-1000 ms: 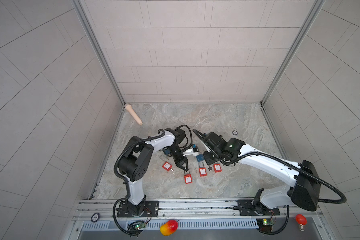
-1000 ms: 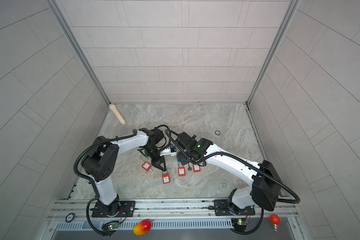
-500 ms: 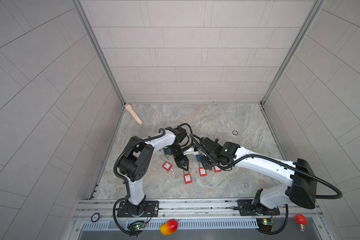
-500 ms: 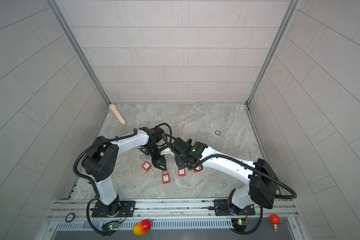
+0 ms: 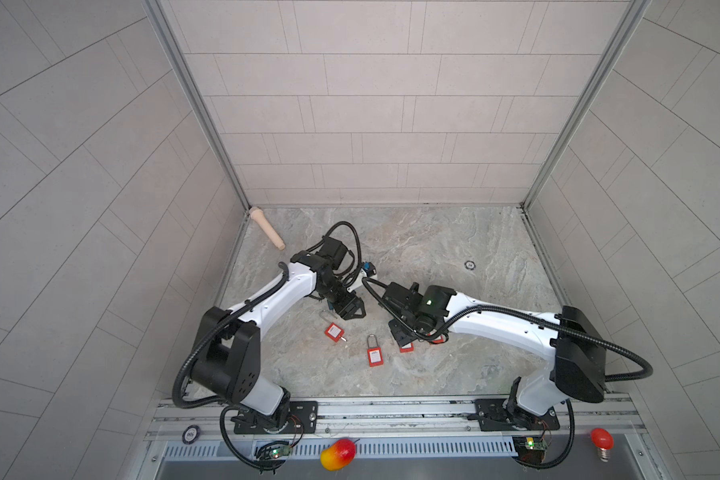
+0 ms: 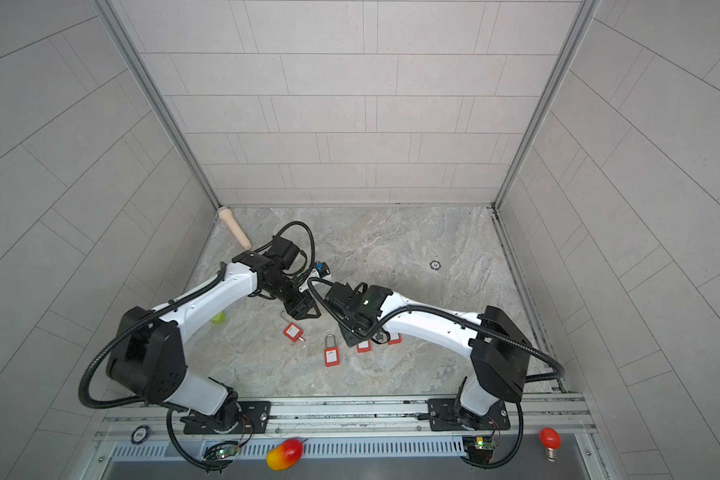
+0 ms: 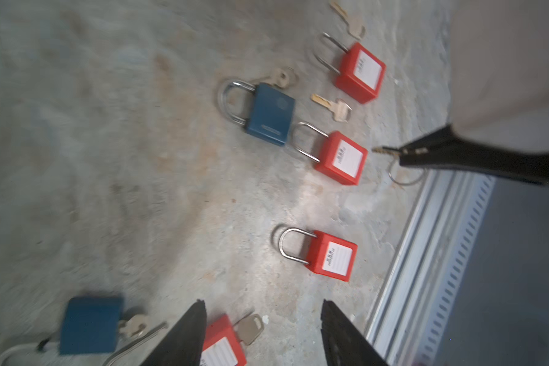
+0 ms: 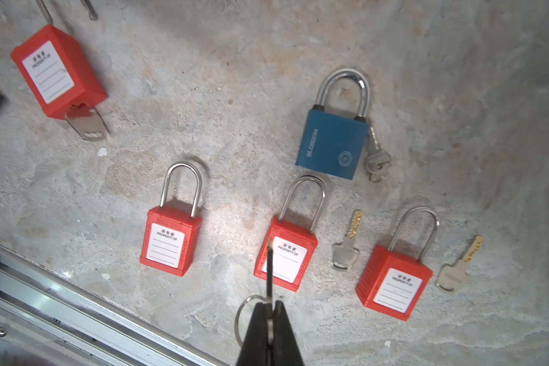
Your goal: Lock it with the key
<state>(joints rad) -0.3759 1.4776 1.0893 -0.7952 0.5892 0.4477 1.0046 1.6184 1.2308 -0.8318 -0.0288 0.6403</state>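
The gap between the middle red padlock and the keyless end one is bare, so my right gripper will move down into it next and release the slim key (image 8: 269,266).
My right gripper (image 8: 269,305) is shut on a slim key (image 8: 269,266) with a wire ring, held above a red padlock (image 8: 286,253) lying in a row of three. In both top views it (image 5: 400,335) points down over that row. My left gripper (image 7: 262,305) stands open and empty over another red padlock (image 7: 223,343) with a key (image 7: 249,329) in its base; the same padlock (image 8: 59,73) shows its shackle ends loose. In a top view the left gripper (image 5: 352,311) hovers just behind that padlock (image 5: 334,332). A shut blue padlock (image 8: 332,145) lies behind the row.
A second blue padlock (image 7: 89,324) with a key lies by the left gripper. One loose key (image 8: 346,250) (image 8: 457,269) lies between the middle and right red padlocks of the row, and another lies to the right of the right one. A wooden peg (image 5: 267,228) rests at the back left, a small disc (image 5: 469,264) at the back right, and the metal rail (image 5: 391,409) runs along the front.
My left gripper has opened and drawn back and to the left, away from the left red padlock of the row. My right gripper has shifted a little to the left and toward the front rail, over the red padlocks, still holding its key.
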